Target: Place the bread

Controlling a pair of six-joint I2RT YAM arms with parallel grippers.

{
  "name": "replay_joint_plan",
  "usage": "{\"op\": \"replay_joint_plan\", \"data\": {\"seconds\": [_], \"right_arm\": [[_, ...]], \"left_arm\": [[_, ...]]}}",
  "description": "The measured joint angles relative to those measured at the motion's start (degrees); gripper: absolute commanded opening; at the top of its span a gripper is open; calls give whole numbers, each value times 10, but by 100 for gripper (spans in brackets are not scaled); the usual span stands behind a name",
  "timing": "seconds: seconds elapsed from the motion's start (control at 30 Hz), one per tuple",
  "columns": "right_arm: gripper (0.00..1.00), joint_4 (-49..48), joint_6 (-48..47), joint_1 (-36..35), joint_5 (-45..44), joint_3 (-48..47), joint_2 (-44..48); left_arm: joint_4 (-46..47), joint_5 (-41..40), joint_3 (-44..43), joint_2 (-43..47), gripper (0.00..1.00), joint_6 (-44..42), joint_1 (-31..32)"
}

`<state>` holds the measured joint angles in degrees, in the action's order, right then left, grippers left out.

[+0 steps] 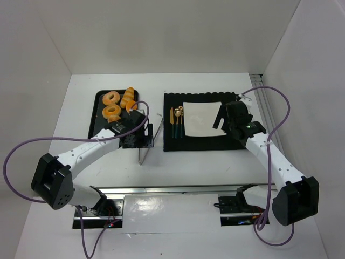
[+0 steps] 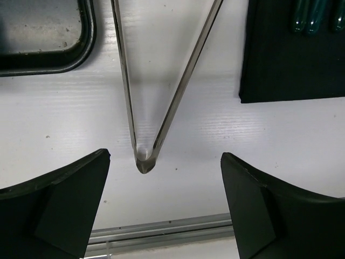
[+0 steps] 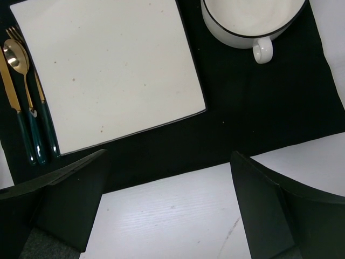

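I will lower my left gripper around both metal tong arms near their hinge and close it, as they run close enough there to fit between its fingers.
Two golden ring-shaped breads (image 1: 111,98) (image 1: 112,113) lie on a black tray (image 1: 97,121) at the back left, beside a longer golden roll (image 1: 128,98). My left gripper (image 1: 133,139) hovers just right of the tray's near corner, apart from the bread. In the left wrist view that gripper (image 2: 164,162) is open, and metal tongs (image 2: 143,162) lie on the white table with their hinge end between its fingers. My right gripper (image 3: 168,162) is open and holds nothing, above the near edge of the black placemat (image 3: 253,102). No bread shows in either wrist view.
A white square plate (image 1: 204,120) sits on the placemat (image 1: 172,143), with gold-and-green cutlery (image 1: 177,121) to its left. A white cup (image 3: 250,19) stands right of the plate (image 3: 108,70). The tongs (image 1: 146,141) lie between tray and mat. White walls enclose the table.
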<state>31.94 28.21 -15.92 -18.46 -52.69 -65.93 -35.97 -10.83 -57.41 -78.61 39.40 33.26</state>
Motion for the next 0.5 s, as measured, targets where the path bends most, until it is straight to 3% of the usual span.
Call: {"op": "replay_joint_plan", "data": {"seconds": [0.5], "right_arm": [[100,0,-19,-1,11,0,-3]], "left_arm": [[17,-29,53,-31,91,29,22]]}}
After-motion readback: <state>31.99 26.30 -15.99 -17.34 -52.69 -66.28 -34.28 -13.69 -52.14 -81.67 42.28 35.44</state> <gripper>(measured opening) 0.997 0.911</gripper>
